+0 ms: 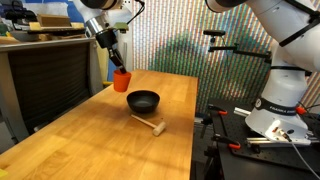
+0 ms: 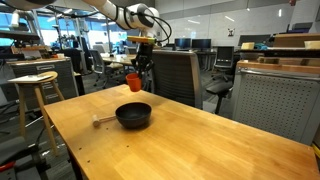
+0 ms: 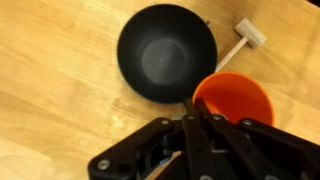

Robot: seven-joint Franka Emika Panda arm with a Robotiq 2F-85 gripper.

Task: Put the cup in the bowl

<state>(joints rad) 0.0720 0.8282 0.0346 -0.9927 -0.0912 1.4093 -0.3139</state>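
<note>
The gripper carries the red-orange cup [image 1: 121, 80] over to the black bowl's empty middle [image 1: 143, 100] next, then down to release the cup's rim, since the cup hangs high beside the bowl.
My gripper [image 1: 117, 68] is shut on the rim of the red-orange cup [image 1: 121, 80] and holds it in the air above the wooden table, a little behind the black bowl [image 1: 143, 100]. Both exterior views show this; the cup [image 2: 133, 80] hangs above and left of the bowl [image 2: 133, 115]. In the wrist view the cup [image 3: 235, 100] is open side up, pinched by my fingers [image 3: 190, 108], and the empty bowl [image 3: 166, 52] lies beside it on the table.
A light wooden mallet-like stick [image 1: 150, 124] lies on the table near the bowl, and it also shows in the wrist view [image 3: 243, 39]. A chair [image 2: 180, 75] stands behind the table, a stool [image 2: 35, 85] beside it. My own robot base [image 1: 280, 110] stands nearby.
</note>
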